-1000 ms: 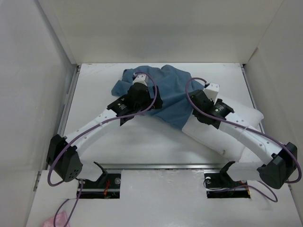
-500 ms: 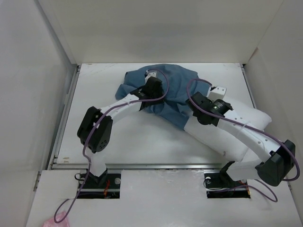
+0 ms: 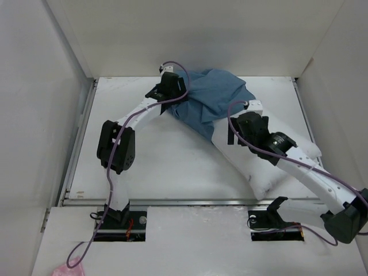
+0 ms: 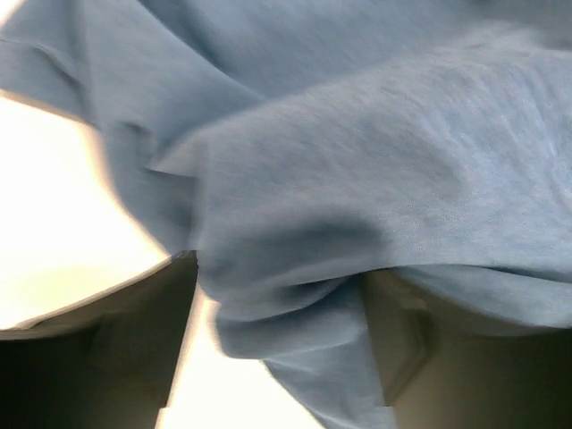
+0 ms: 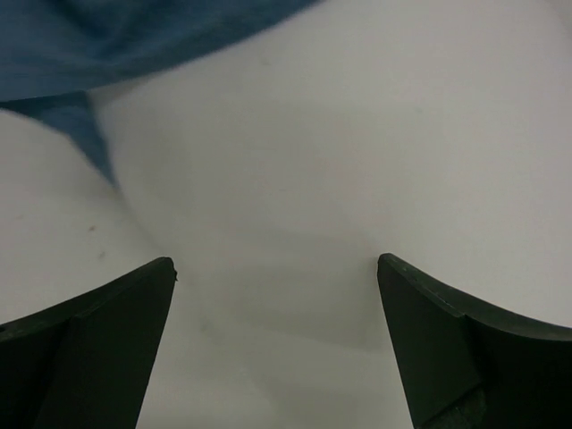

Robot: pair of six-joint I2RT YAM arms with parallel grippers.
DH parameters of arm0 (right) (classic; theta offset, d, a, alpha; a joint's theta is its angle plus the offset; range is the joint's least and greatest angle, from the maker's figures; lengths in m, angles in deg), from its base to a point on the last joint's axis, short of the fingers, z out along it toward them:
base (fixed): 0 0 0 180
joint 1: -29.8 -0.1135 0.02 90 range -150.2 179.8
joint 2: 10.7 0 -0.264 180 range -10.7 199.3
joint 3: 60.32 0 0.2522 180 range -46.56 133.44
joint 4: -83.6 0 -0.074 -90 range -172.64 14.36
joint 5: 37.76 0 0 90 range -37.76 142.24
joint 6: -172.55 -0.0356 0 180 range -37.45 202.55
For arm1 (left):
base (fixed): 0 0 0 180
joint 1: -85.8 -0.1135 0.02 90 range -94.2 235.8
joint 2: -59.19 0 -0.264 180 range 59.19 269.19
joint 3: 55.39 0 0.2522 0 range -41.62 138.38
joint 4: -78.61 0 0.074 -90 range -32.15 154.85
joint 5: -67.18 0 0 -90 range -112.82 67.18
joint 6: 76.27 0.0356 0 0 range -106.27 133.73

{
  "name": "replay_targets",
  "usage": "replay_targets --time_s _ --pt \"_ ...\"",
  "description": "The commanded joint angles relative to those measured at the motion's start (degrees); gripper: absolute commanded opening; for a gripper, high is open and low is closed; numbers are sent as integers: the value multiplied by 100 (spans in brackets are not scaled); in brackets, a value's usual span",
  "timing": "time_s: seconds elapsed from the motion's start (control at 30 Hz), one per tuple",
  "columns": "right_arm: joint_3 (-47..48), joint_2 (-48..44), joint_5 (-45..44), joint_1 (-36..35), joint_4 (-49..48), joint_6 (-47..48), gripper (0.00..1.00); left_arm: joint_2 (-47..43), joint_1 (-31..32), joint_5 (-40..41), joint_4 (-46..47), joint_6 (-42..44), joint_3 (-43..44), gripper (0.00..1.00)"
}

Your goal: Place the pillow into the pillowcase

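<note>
Next I will move my right gripper to its left in the top view, descend and close, since the pillow's bare edge by the pillowcase lies below it there.
The blue pillowcase (image 3: pixel 214 102) lies bunched at the back middle of the table, its near corner beside the pillow's left edge. The white pillow (image 3: pixel 261 172) lies slanted at the right, partly under my right arm. My left gripper (image 3: pixel 177 95) is at the pillowcase's left edge; in the left wrist view the blue cloth (image 4: pixel 375 161) fills the frame and a fold sits between my left gripper's (image 4: pixel 279 295) fingers. My right gripper (image 3: pixel 233 135) is open and empty just above the pillow's far end; the right wrist view shows the gripper (image 5: pixel 275 268), the pillow (image 5: pixel 313 134) and the pillowcase's edge (image 5: pixel 107 36).
White walls (image 3: pixel 63 75) enclose the table (image 3: pixel 161 167) on the left, back and right. A metal rail (image 3: pixel 172 202) runs along the table's near edge. A pink object (image 3: pixel 63 269) lies at the bottom left, off the table.
My left gripper has swung back and left to the pillowcase's left edge, and the cloth has gathered toward the back right. My right gripper has barely moved over the pillow.
</note>
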Motion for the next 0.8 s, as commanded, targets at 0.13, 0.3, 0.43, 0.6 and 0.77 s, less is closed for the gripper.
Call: replay_targets --time_s 0.13,0.3,0.43,0.6,0.77 --pt "-140 -431 2231 -168 -1911 2257 100 -961 -400 383 67 703 65 100" --pt "-79 517 1259 -317 -1271 2171 100 -1848 -400 -46 172 773 -1225 100" --pt "35 1528 186 -379 -1146 1908 100 -2780 -50 -197 515 511 -2597 100" --pt "457 2697 -643 -379 -1067 1345 65 -3125 705 -391 806 290 -3398 100" --pt "537 2945 164 -379 -1969 1615 0 -2528 1251 -128 806 97 -3320 100"
